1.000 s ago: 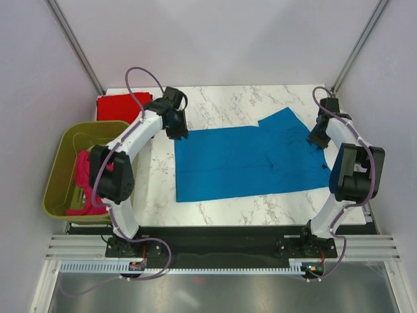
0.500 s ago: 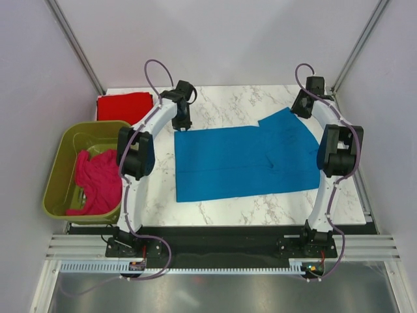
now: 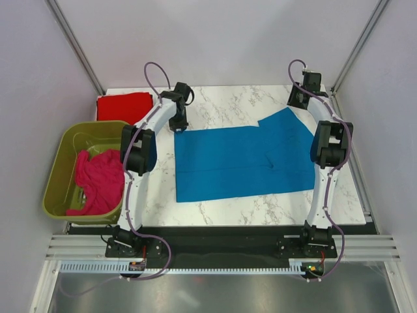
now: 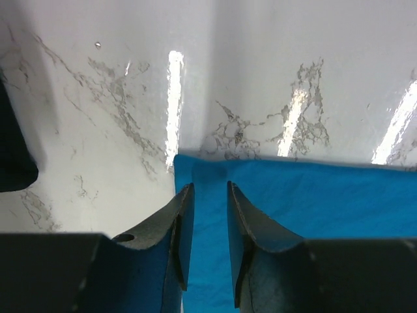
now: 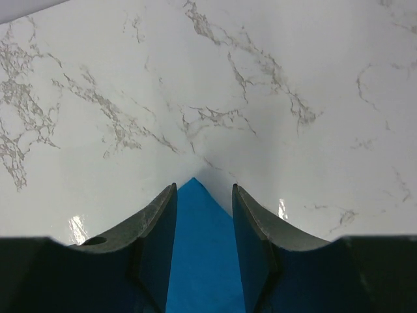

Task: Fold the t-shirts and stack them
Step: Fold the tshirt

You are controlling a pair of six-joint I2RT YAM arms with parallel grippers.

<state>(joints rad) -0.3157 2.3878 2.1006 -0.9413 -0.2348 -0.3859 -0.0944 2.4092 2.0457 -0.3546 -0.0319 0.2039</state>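
Note:
The right gripper moves down onto the pointed far corner [image 3: 288, 109] [image 5: 195, 186] of the blue sleeve next and closes, since that corner lies below it, between its open fingers.
A bright blue t-shirt [image 3: 241, 160] lies spread flat on the marble table. My left gripper [image 3: 177, 125] hovers at its far left corner. In the left wrist view the gripper [image 4: 210, 184] is open by a narrow gap, with the blue cloth [image 4: 313, 195] flat beneath it. My right gripper [image 3: 295, 102] is at the far tip of the shirt's right sleeve. In the right wrist view it [image 5: 204, 186] is open and straddles the pointed blue corner [image 5: 199, 261]. A folded red t-shirt [image 3: 124, 107] lies at the back left. A magenta-pink t-shirt [image 3: 98, 179] is crumpled in the tub.
The olive-green plastic tub [image 3: 65, 140] stands on the table's left end. White walls and slanted metal posts close in the back corners. Bare marble [image 3: 228, 98] shows behind the blue shirt and along the front edge.
Both arms have stretched toward the far side. The left gripper came to the blue shirt's far left corner. The right gripper moved back to the sleeve tip.

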